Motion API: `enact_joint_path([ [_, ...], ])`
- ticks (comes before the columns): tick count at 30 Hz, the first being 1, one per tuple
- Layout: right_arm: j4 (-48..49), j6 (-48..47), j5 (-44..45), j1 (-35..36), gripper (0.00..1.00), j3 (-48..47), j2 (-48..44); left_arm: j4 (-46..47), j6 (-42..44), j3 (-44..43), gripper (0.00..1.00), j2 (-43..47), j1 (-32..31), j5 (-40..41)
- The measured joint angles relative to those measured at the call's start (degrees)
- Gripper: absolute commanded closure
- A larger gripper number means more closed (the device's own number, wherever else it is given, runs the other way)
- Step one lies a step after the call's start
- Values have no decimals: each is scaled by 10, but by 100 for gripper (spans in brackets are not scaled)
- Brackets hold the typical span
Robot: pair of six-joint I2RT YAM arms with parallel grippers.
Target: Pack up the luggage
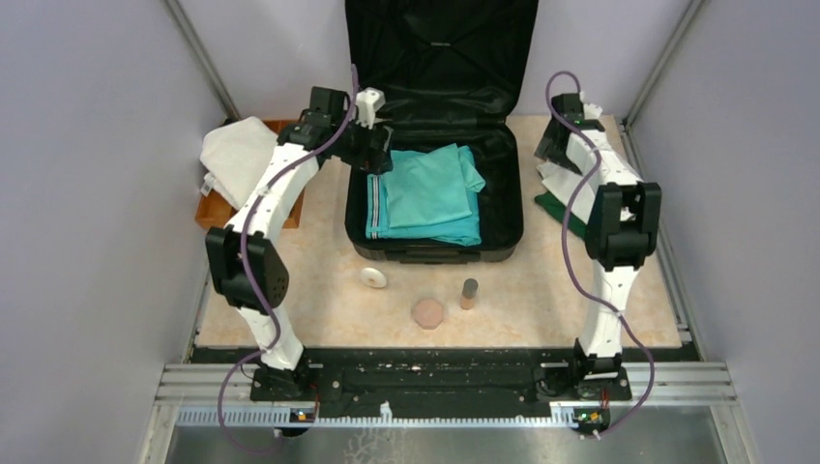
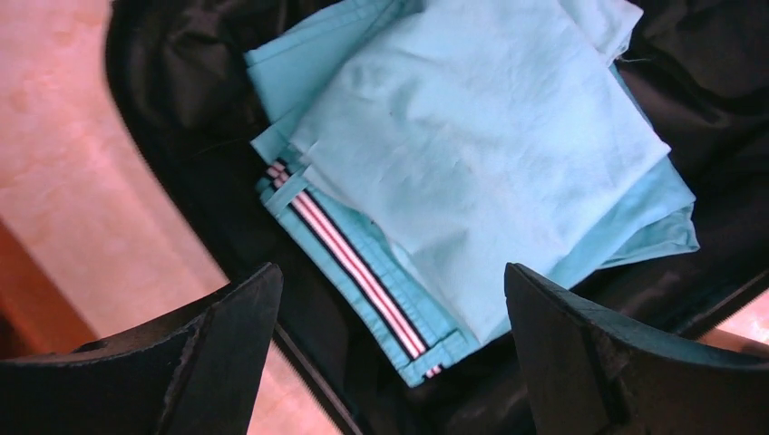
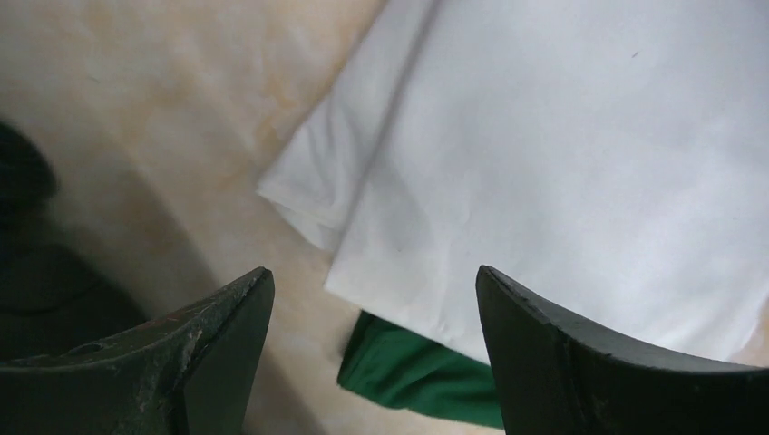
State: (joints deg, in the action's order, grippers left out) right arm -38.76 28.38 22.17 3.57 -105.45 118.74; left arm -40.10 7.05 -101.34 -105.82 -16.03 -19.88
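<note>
My right gripper moves down onto the white cloth's edge by the luggage next, since that edge lies below it and shows between my open fingers.
The luggage (image 1: pixel 437 253) lies open in the middle of the table, its lid upright at the back. Folded teal clothes (image 1: pixel 425 193) with a striped trim lie inside on the black lining (image 2: pixel 181 100). My left gripper (image 1: pixel 373 147) hangs over the case's left rear corner, open, with nothing between its fingers. In the left wrist view it (image 2: pixel 390 272) is above the teal clothes (image 2: pixel 490 136). My right gripper (image 1: pixel 553 153) is open just right of the case. It (image 3: pixel 374 272) hovers over a white cloth (image 3: pixel 580 163) lying on a green cloth (image 3: pixel 417 381).
A brown wooden tray (image 1: pixel 215 210) holding a white cloth (image 1: pixel 237 153) stands at the left. In front of the case lie a white disc (image 1: pixel 375 277), a pink round pad (image 1: pixel 427 312) and a small upright cylinder (image 1: pixel 469 292). Grey walls close both sides.
</note>
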Motion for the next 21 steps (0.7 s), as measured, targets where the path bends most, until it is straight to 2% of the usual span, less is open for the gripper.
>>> enact_joint_path([
  [4,1,-24,17,2,19,-5,70,-10,12,7,2,45,14,-2],
  [10,0,-48,33,2,21,-47,119,-11,23,72,2,64,10,-3],
  [21,15,-53,13,2,41,-61,139,-15,23,89,2,60,10,-18],
])
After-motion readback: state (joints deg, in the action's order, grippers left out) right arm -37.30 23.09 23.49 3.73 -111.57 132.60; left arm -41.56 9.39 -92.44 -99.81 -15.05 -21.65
